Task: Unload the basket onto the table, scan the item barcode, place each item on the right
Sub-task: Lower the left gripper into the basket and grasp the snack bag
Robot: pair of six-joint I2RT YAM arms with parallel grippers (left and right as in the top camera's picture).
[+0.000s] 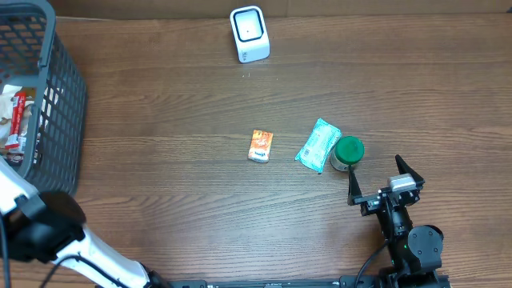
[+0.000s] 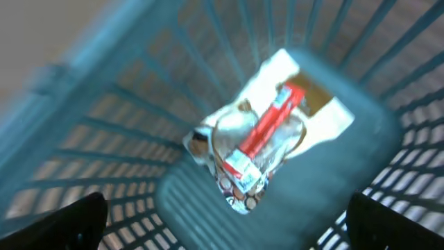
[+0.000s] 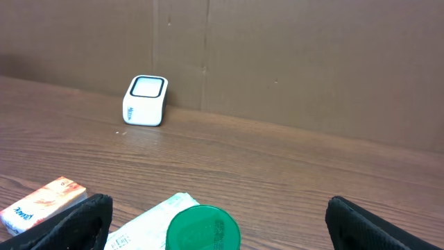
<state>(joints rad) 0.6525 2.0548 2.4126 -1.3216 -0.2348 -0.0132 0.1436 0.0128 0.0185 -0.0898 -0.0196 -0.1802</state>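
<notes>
I will move my left gripper outward and down onto the middle of the long red packet next, because the packet lies uncovered on top of the wrappers.
The white barcode scanner (image 1: 250, 34) (image 3: 145, 101) stands at the table's far edge. Three items lie mid-table: a small orange box (image 1: 260, 146) (image 3: 43, 203), a pale green packet (image 1: 318, 145) (image 3: 149, 226) and a green-lidded jar (image 1: 349, 150) (image 3: 203, 228). My right gripper (image 1: 376, 168) (image 3: 227, 222) is open just in front of the jar, holding nothing. My left gripper (image 2: 225, 222) is open above the dark basket's floor (image 2: 361, 167), with nothing between its fingers. Below it lies a red-and-white packet (image 2: 263, 132) on clear wrappers.
The dark mesh basket (image 1: 56, 96) fills the table's left end, with packets inside (image 1: 16, 120). The left arm's white link (image 1: 96, 256) crosses the lower left corner. A brown wall (image 3: 291, 55) rises behind the scanner.
</notes>
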